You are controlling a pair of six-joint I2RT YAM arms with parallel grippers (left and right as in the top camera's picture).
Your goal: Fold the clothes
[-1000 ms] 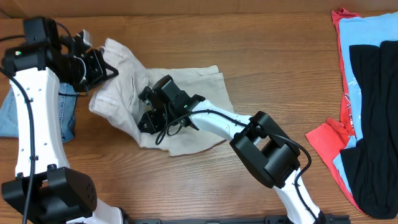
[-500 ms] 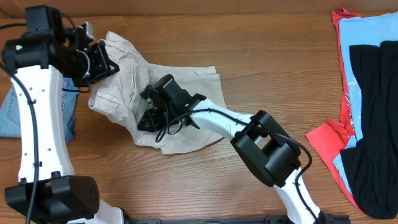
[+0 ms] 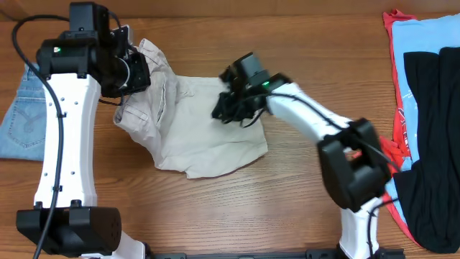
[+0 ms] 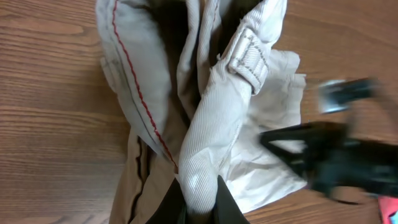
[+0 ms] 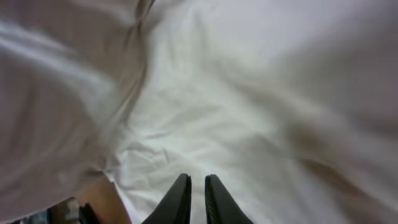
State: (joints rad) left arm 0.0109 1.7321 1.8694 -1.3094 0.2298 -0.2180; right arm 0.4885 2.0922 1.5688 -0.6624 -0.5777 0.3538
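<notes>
My left gripper should next carry the bunched fold to the right in the overhead view, over the shorts' flat middle point(image 3: 197, 102) point(image 4: 268, 111), and let go of it.
The beige khaki shorts point(image 3: 208, 137) lie crumpled on the wooden table, left of centre. My left gripper point(image 3: 138, 72) is at their upper left end, shut on a bunched fold by the waistband; the left wrist view shows the jaws point(image 4: 200, 200) pinching the fabric point(image 4: 205, 124), with a belt loop point(image 4: 249, 59) above. My right gripper point(image 3: 228, 109) is over the shorts' upper right part. In the right wrist view its fingers point(image 5: 198, 196) are nearly together just above the pale cloth point(image 5: 205, 93), with nothing seen between them.
A denim-blue garment point(image 3: 21, 115) lies at the left edge behind the left arm. A pile of red point(image 3: 377, 162), light-blue point(image 3: 424, 36) and black point(image 3: 435, 129) garments fills the right edge. The right arm shows blurred in the left wrist view point(image 4: 336, 155).
My right gripper swung from the shorts' lower left up and to the right. My left gripper moved right with the waistband. The shorts' left end shifted right, and they drew slightly narrower.
</notes>
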